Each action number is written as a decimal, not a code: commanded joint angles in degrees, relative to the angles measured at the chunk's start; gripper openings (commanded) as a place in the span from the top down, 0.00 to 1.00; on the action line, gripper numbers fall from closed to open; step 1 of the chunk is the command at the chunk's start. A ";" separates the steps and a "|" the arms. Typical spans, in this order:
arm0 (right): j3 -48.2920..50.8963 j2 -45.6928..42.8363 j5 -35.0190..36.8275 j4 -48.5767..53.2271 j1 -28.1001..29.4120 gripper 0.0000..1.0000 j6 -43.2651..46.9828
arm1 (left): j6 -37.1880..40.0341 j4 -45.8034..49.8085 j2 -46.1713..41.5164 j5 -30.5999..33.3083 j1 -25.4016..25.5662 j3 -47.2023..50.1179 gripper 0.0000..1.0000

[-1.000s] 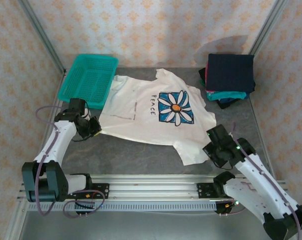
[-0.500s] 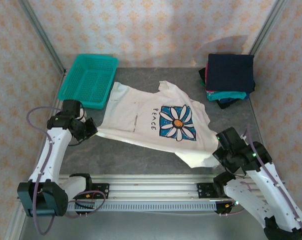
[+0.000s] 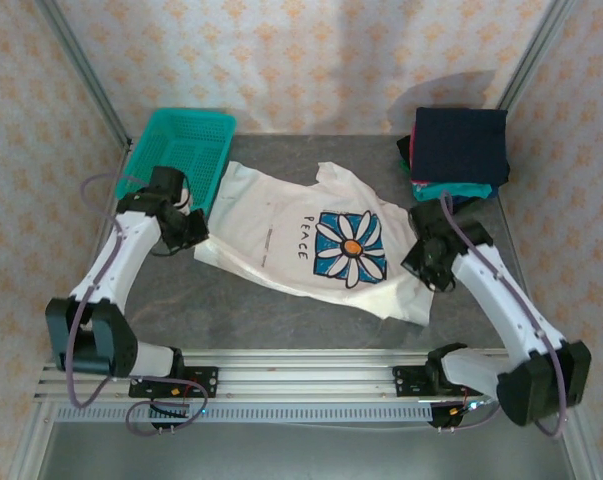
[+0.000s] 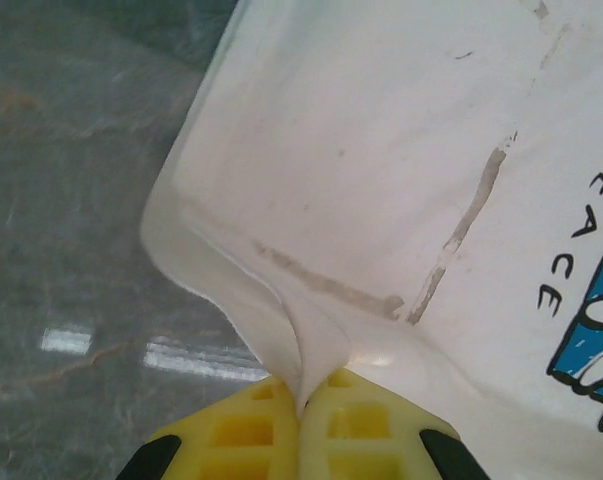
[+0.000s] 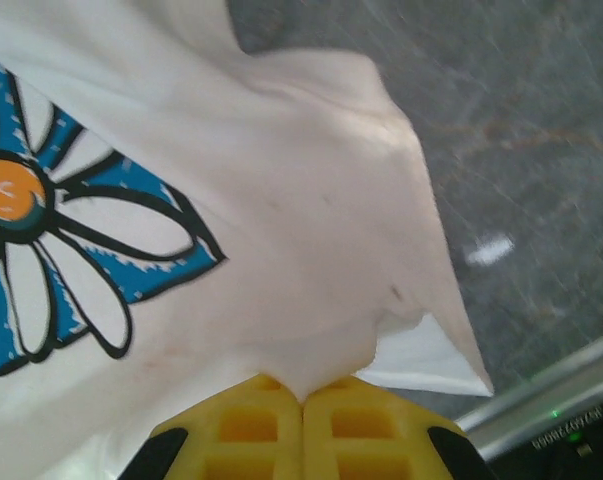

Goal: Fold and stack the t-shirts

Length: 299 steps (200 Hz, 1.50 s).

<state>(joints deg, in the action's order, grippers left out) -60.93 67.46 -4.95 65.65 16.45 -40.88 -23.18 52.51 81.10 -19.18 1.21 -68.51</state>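
The shirt's near side still lies unfolded. My right gripper needs to carry the pinched cloth outward next and lay it down on the white cloth to the right of the daisy.
A white t-shirt [image 3: 281,225] with a blue daisy print and the word PEACE lies spread across the middle of the table. My left gripper [image 3: 197,232] is shut on its left edge; the cloth rises in a pinched fold between the yellow fingers [image 4: 236,435], and the shirt [image 4: 381,150] stretches away beyond them. On the shirt's right side, my right gripper [image 3: 422,262] is shut on the cloth next to the daisy [image 5: 41,230], with the white t-shirt [image 5: 311,230] bunched at the jaws. Other folded t-shirts [image 3: 459,150], navy on top, are stacked at the back right.
A teal mesh basket [image 3: 176,160] stands at the back left, close behind my left gripper. Metal frame posts and patterned walls close in the table. Along the near edge runs the rail [image 3: 311,370] carrying the arm bases. Bare grey tabletop [image 3: 231,310] lies in front of the shirt.
Both grippers have moved away from the near edge toward the back, still shut on the white t-shirt. The shirt's left and right edges went with them, and the right arm now reaches farther in.
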 commanded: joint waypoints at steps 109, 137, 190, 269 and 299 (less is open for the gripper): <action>-13.03 17.71 -4.19 -5.41 -7.73 1.00 14.71 | 5.07 -1.25 15.44 7.04 -1.30 -14.26 1.00; -14.44 18.89 -4.91 -5.36 -7.83 1.00 15.22 | 5.16 -1.75 16.46 7.01 -1.57 -13.95 1.00; -18.62 21.83 -4.94 -4.42 -8.63 1.00 16.95 | 5.78 -3.11 19.42 8.13 -1.61 -12.62 1.00; -27.66 31.47 -3.26 -2.55 -8.98 1.00 20.47 | 5.78 -4.87 23.45 10.65 -1.61 -11.56 1.00; -32.27 37.18 -4.11 -2.28 -8.98 0.99 21.28 | 4.94 -5.20 23.68 10.61 -1.59 -11.38 0.64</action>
<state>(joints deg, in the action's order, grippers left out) -89.19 100.97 -10.33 61.95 7.88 -21.28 -18.06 48.29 104.97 -10.96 0.21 -80.73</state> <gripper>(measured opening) 0.043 0.207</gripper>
